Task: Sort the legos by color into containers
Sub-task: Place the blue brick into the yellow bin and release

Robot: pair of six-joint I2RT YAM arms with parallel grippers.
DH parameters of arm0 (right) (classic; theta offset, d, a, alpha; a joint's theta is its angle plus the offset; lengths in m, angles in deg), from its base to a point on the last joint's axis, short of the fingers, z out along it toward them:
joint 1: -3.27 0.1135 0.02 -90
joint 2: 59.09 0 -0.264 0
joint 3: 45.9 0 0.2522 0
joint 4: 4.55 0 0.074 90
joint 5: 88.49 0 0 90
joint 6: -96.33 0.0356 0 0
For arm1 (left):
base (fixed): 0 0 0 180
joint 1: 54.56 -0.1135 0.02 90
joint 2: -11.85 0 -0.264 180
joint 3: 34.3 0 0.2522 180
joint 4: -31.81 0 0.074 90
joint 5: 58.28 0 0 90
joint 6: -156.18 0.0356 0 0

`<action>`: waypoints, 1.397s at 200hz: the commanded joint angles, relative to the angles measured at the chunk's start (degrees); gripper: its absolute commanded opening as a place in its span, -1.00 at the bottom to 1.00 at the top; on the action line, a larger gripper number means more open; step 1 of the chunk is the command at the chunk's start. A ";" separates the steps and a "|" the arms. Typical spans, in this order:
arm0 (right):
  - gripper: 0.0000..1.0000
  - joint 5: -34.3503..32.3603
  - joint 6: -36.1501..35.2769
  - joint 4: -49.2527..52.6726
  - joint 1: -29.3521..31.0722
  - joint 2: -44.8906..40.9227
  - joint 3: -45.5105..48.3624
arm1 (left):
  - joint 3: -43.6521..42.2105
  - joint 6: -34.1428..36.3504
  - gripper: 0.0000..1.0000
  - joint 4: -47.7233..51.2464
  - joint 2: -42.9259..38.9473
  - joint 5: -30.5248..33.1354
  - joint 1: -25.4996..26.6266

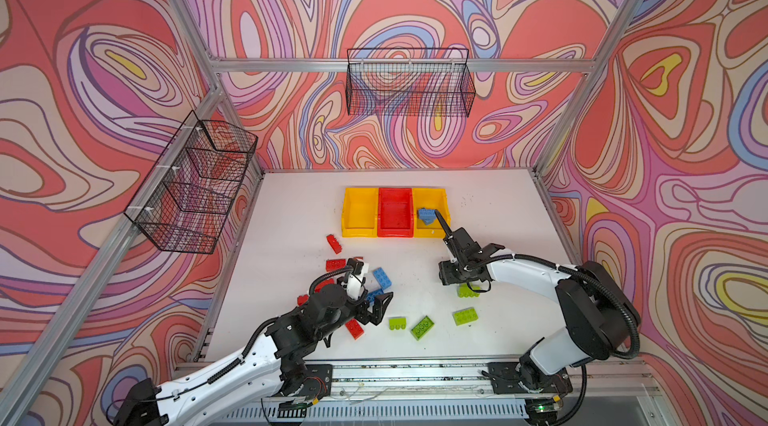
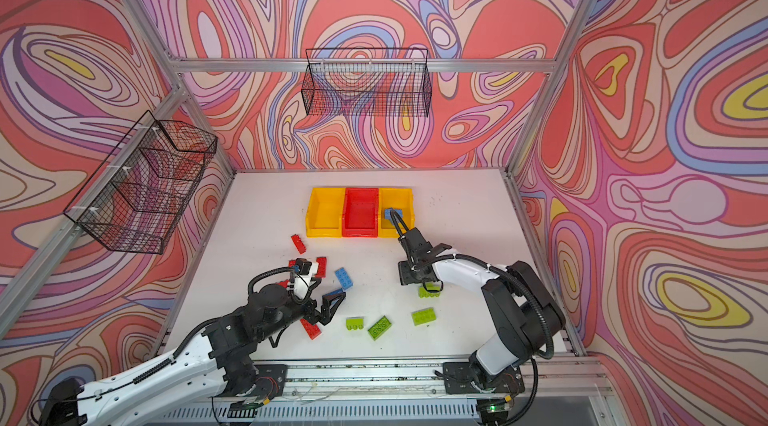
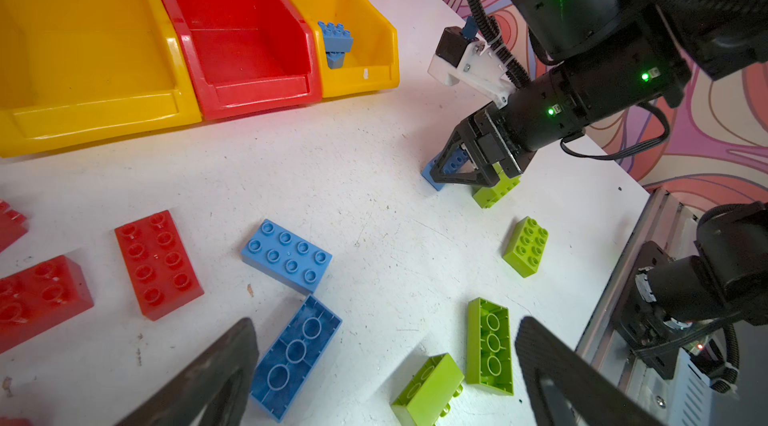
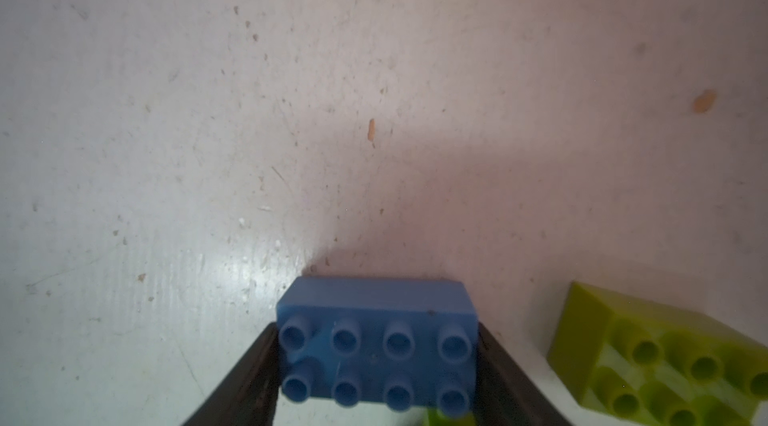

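Observation:
Next, my right gripper will lift and carry the blue lego outward to release it over the second yellow bin (image 1: 429, 217), since that bin's blue legos lie outward of my gripper.
Three joined containers stand at the back: a yellow bin (image 1: 358, 232), a red bin (image 1: 395, 232) and a second yellow bin (image 1: 424, 232) that holds blue legos (image 3: 336, 39). My right gripper (image 4: 376, 370) points down at the table. Its fingers (image 4: 257, 374) press both short ends of a blue lego (image 4: 374, 303) that rests on the table beside a green lego (image 3: 494, 191). My left gripper (image 3: 386, 328) hangs open above an upturned blue lego (image 3: 295, 353) and two green legos (image 3: 488, 345). Red legos (image 1: 336, 265) and another blue lego (image 1: 382, 278) lie to the left.
Black wire baskets hang on the back wall (image 1: 409, 83) and the left wall (image 1: 195, 182). An aluminium rail (image 1: 415, 374) with both arm bases runs along the table's front edge. A lone green lego (image 1: 464, 315) lies front right.

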 commanded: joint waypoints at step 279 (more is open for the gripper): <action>0.84 -6.63 -8.82 4.92 -6.64 29.57 -52.26 | 1.64 -1.69 1.00 13.99 -6.48 9.15 0.22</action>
